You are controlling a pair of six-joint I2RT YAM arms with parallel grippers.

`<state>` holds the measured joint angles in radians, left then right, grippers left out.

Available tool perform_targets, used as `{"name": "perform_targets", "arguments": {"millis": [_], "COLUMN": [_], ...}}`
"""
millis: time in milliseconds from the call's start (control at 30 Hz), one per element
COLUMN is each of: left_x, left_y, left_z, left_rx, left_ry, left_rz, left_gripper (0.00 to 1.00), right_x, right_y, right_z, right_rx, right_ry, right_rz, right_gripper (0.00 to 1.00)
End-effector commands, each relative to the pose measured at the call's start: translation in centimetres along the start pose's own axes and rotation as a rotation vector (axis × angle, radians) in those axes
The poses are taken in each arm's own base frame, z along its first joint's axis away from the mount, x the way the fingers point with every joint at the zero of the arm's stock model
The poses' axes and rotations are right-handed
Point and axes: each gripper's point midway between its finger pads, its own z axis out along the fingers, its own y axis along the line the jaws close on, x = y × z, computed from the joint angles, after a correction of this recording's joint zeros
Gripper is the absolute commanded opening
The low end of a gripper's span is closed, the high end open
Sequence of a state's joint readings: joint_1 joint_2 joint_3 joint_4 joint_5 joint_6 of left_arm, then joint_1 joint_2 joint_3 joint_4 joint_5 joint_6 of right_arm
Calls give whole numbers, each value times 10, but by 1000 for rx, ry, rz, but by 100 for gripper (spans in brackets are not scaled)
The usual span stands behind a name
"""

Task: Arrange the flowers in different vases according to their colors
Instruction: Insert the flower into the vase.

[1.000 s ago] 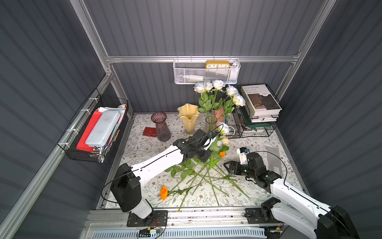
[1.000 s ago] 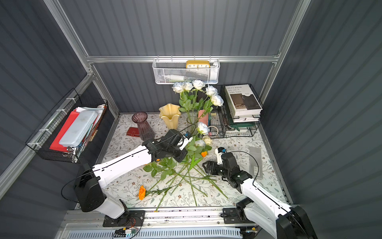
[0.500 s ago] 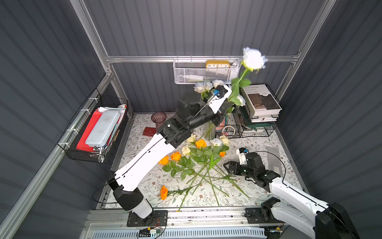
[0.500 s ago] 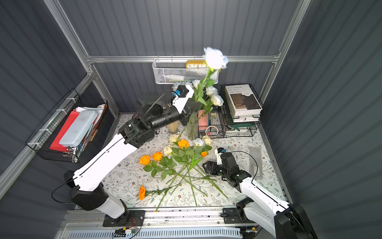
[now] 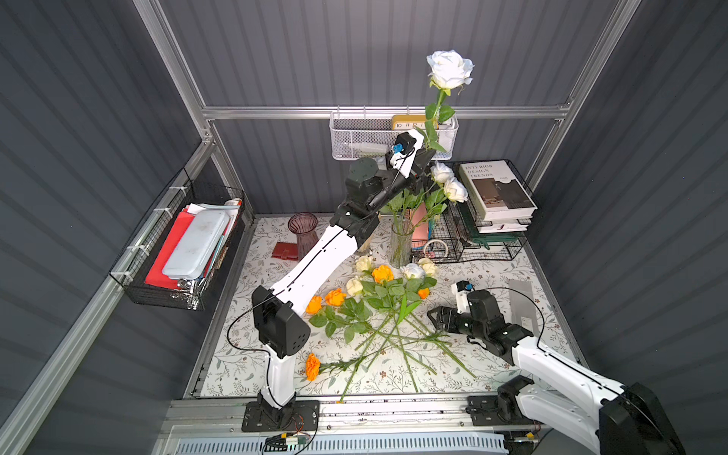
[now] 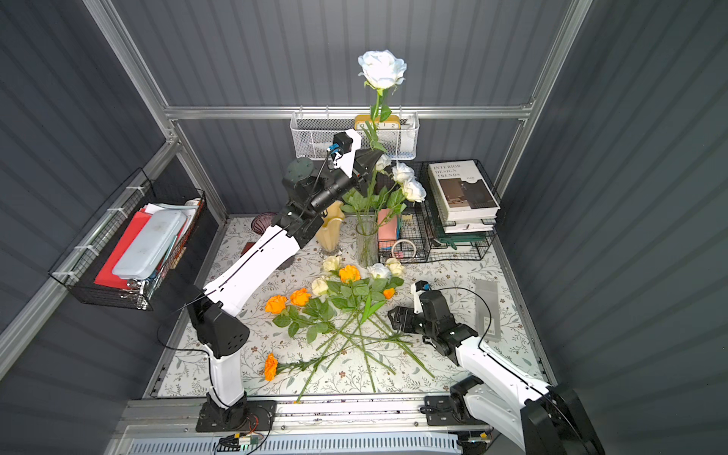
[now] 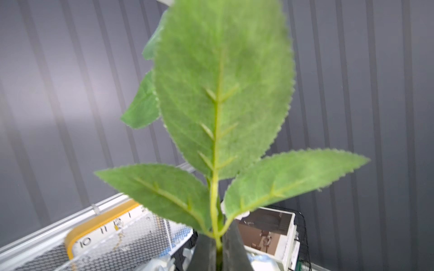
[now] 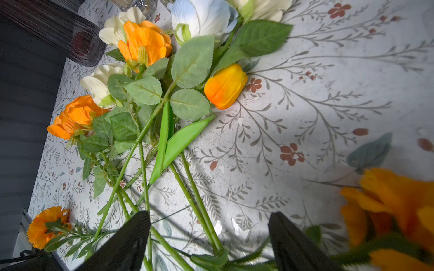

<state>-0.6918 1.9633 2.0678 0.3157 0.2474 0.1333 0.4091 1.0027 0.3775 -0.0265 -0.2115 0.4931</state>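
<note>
My left gripper moves down toward the opening of the clear glass vase (image 6: 366,242) next. It releases the white rose's green stem there, since that white-rose vase stands below the gripper.
My left gripper (image 5: 423,157) (image 7: 218,248) is shut on the green stem of a white rose (image 5: 449,69) (image 6: 381,69). It holds the rose upright, high above the clear glass vase (image 5: 402,244) (image 6: 366,242), which has white roses (image 5: 449,185) in it. The purple vase (image 5: 302,232) stands at the back left, and the cream-yellow vase (image 6: 330,228) is partly behind the left arm. Orange, cream and white flowers (image 5: 378,299) lie piled mid-table, with a marigold (image 5: 313,366) near the front. My right gripper (image 5: 433,317) (image 8: 209,214) is open, low over the crossed stems, holding nothing.
A white mesh basket (image 5: 366,138) hangs on the back wall just behind the raised rose. A wire rack with books (image 5: 492,189) fills the back right, and a black wire basket (image 5: 185,252) hangs on the left wall. A red wallet (image 5: 285,251) and a grey pouch (image 5: 522,303) lie on the cloth, and a tape roll (image 5: 435,248) is in the wire rack.
My left arm has lifted from the pile with the white rose to high above the clear vase, and the rose now stands more upright. The right arm has not moved.
</note>
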Motion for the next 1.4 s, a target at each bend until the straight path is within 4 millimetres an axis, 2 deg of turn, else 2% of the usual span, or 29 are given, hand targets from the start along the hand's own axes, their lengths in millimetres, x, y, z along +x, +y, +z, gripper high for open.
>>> {"name": "perform_targets", "arguments": {"millis": [0,300,433,467,533,567,600,867,933,967,1033,1100,1133,1300,1367], "left_x": [-34,37,59,64,75,80,85,105,113,119,124,119,126,128,132], "left_y": [2,18,17,17,20,22,23,30,33,35,39,38,35,28,18], "left_z": [-11,-14,-18,-21,-27,-31,-34,-67,-73,-76,-86,-99,-111,-156,-174], "left_rx": [5,-60,-69,-79,-116,-135,-151,-265,-294,-309,-349,-375,-387,-461,-458], "left_ry": [-139,-79,-50,-46,-22,-6,9,139,192,223,265,284,308,397,435], "left_rz": [-23,-56,-64,-72,-97,-106,-113,-121,-131,-136,-148,-171,-196,-249,-269], "left_gripper": [0,0,0,3,36,48,55,74,90,93,94,96,98,99,99], "right_x": [-10,-8,-8,-9,-11,-12,-14,-21,-21,-21,-21,-22,-21,-24,-25], "right_y": [2,5,5,5,7,8,7,14,16,17,19,21,21,16,12], "right_z": [-3,-5,-7,-7,-9,-10,-11,-14,-15,-16,-17,-19,-20,-24,-26], "right_rx": [8,-10,-12,-12,-15,-16,-12,-30,-36,-41,-49,-53,-54,-34,-18], "right_ry": [-28,-19,-27,-29,-37,-42,-49,-68,-62,-59,-54,-54,-54,-89,-107], "right_rz": [-19,-30,-32,-31,-29,-26,-18,6,6,8,6,10,10,29,46], "right_gripper": [84,84,84,84,85,85,84,84,84,85,85,84,84,85,85]}}
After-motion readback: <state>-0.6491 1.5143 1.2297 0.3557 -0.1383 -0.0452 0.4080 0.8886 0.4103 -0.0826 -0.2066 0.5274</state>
